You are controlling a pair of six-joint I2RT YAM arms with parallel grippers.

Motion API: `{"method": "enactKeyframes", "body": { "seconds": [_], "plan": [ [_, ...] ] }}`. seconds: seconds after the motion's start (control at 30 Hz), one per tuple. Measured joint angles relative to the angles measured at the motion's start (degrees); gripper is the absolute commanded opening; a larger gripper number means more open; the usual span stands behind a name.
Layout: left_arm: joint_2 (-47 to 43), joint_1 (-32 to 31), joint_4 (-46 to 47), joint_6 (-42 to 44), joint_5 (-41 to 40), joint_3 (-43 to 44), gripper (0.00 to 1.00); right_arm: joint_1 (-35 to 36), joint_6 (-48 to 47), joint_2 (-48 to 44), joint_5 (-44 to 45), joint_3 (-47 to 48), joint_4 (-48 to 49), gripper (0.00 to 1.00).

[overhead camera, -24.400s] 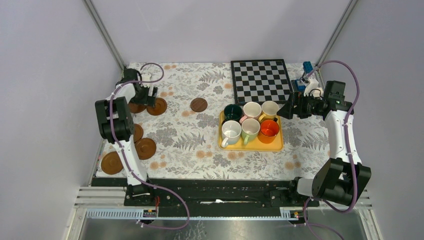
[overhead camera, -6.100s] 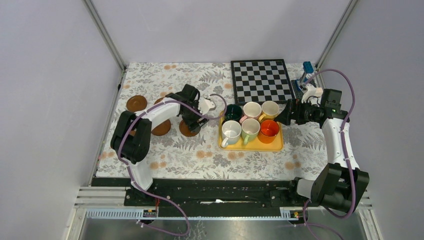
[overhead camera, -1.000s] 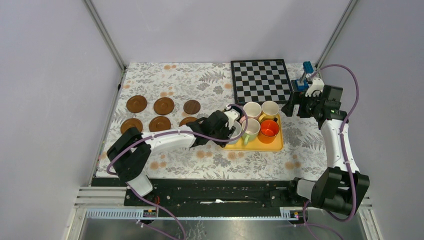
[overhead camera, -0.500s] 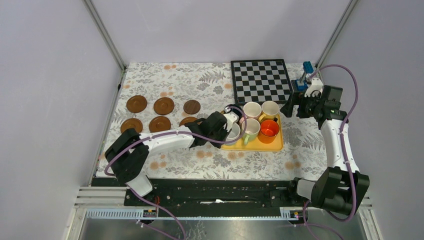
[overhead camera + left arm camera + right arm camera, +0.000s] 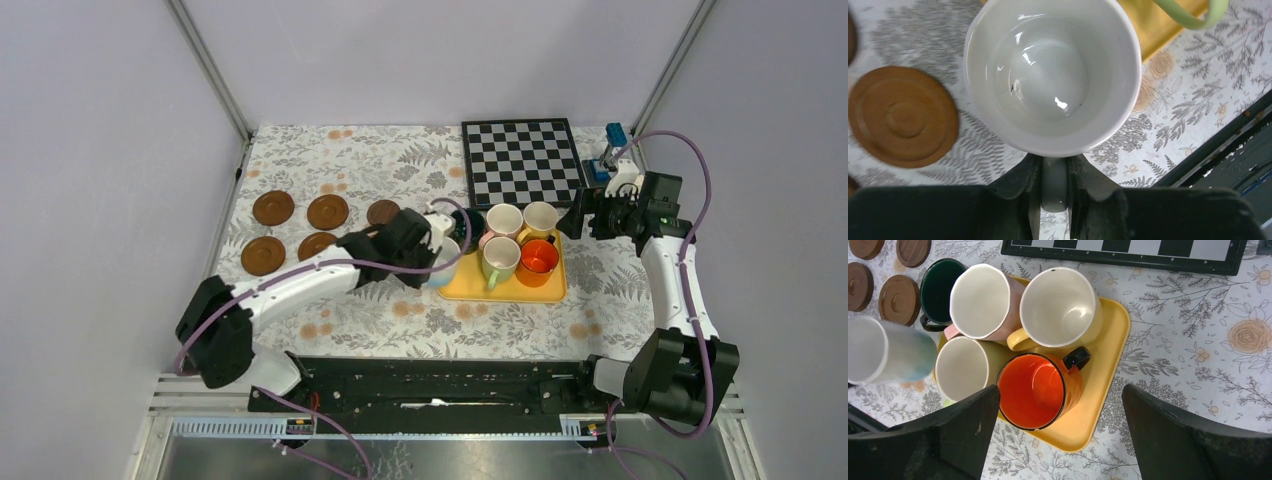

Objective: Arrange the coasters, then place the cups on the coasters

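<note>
The cup should come down onto the empty far-corner coaster (image 5: 272, 208) next. My left gripper will swing outward and to its left in the top view to bring it there.
My left gripper (image 5: 428, 254) is shut on the grey handle (image 5: 1054, 182) of the white-pale blue cup (image 5: 1053, 75), which hangs just left of the yellow tray (image 5: 512, 290), above the cloth. A coaster (image 5: 903, 117) lies to its left below. Five coasters show from above: three in a far row (image 5: 273, 208) (image 5: 327, 212) (image 5: 380, 211) and two nearer (image 5: 263, 255) (image 5: 316, 244). On the tray stand the dark green cup (image 5: 940, 287), pink cup (image 5: 980, 300), cream-yellow cup (image 5: 1060, 307), light green cup (image 5: 960, 370) and orange cup (image 5: 1038, 390). My right gripper (image 5: 1060, 395) hovers open above the tray's right side.
A chessboard (image 5: 522, 160) lies behind the tray at the back. A small blue and white object (image 5: 612, 150) sits at the far right corner. Metal posts and grey walls bound the flowered cloth (image 5: 400, 310). My left arm (image 5: 300, 285) stretches across the front coasters.
My left gripper has shut on the white-pale blue cup's handle, lifted it off the tray's front left corner and carried it left. The right arm has barely moved.
</note>
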Motion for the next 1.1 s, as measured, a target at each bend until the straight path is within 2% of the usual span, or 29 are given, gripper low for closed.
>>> {"method": "enactKeyframes", "body": {
  "seconds": [0.13,0.27,0.53,0.77,0.87,1.1],
  "plan": [
    [-4.3,5.0,-3.0,0.5,0.1,1.5,0.0,0.0,-0.3,0.1,-1.1,0.9,-1.7,0.98],
    [-7.9,13.2,-4.2,2.0,2.0,3.5,0.0,0.0,-0.9,0.6,-2.4,2.1,-2.5,0.98],
    [-10.2,35.4,-4.2,7.3,6.7,4.7,0.0,0.0,-1.5,1.1,-3.5,2.6,-4.1,0.98],
    [-9.7,52.8,-4.7,14.5,14.6,4.7,0.0,0.0,-2.4,1.3,-4.3,2.6,-5.1,0.98],
    [-8.2,57.5,-3.3,17.0,16.7,4.7,0.0,0.0,-2.9,1.6,-5.0,2.6,-5.6,0.98],
    [-1.9,63.4,2.2,20.6,21.5,4.7,0.0,0.0,-3.9,1.6,-6.0,2.6,-5.7,0.98]
  ]
}}
